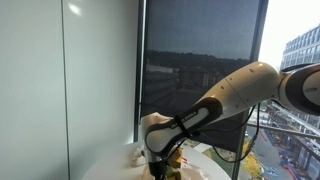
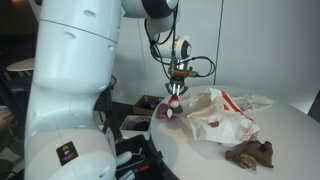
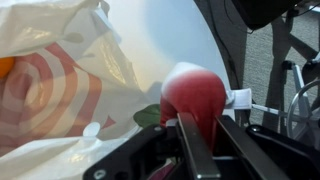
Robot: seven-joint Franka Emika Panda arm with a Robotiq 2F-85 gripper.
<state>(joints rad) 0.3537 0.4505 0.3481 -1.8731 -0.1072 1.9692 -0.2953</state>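
Observation:
The red soft toy [image 2: 170, 112] still hangs beside the white plastic bag's edge, so my gripper should lower slightly and shift toward it next.
My gripper [image 3: 200, 140] is shut on a red soft toy [image 3: 195, 92] that has a green leaf [image 3: 150, 115] and a white tag [image 3: 238, 98]. The toy sits between the two fingers. In an exterior view the gripper [image 2: 175, 97] points down and holds the toy [image 2: 170, 112] low over the far left edge of the white table [image 2: 200, 155]. A white plastic bag with a red ring logo [image 3: 60, 80] lies just beside the toy. The bag also shows in both exterior views [image 2: 218, 115] [image 1: 135, 153]. In an exterior view the gripper [image 1: 160, 162] is partly cut off by the bottom edge of the picture.
A brown plush toy [image 2: 250, 153] lies on the table in front of the bag. The robot's white base [image 2: 70, 90] and cables [image 2: 135, 160] stand beside the table. A window with a dark blind [image 1: 195, 60] is behind it.

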